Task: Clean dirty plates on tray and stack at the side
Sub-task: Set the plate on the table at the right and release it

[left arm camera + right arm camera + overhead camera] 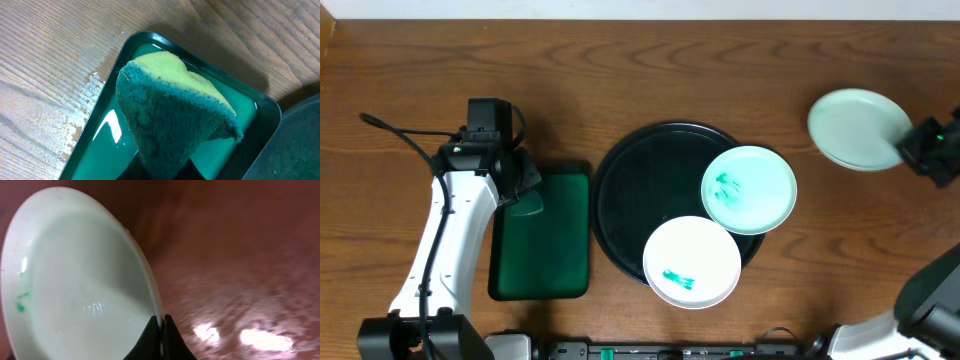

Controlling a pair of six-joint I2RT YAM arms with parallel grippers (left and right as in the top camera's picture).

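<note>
The tilted pale plate goes down and slightly back with my right gripper next, released onto the bare tabletop, since that clear wood lies below it.
The round black tray holds two plates. One is a pale-mint plate with a teal smear, overlapping the tray's right rim. The other is a white plate with a teal smear, at the front rim. A third pale plate is at the far right, off the tray. My right gripper is shut on its rim. In the right wrist view this plate is tilted and shows small green flecks near its left edge. My left gripper is shut on a green-and-yellow sponge above the rectangular tray.
A dark-green rectangular tray with a film of liquid lies left of the black tray. Wet marks show on the wooden table beside it. The left arm runs along the table's left side.
</note>
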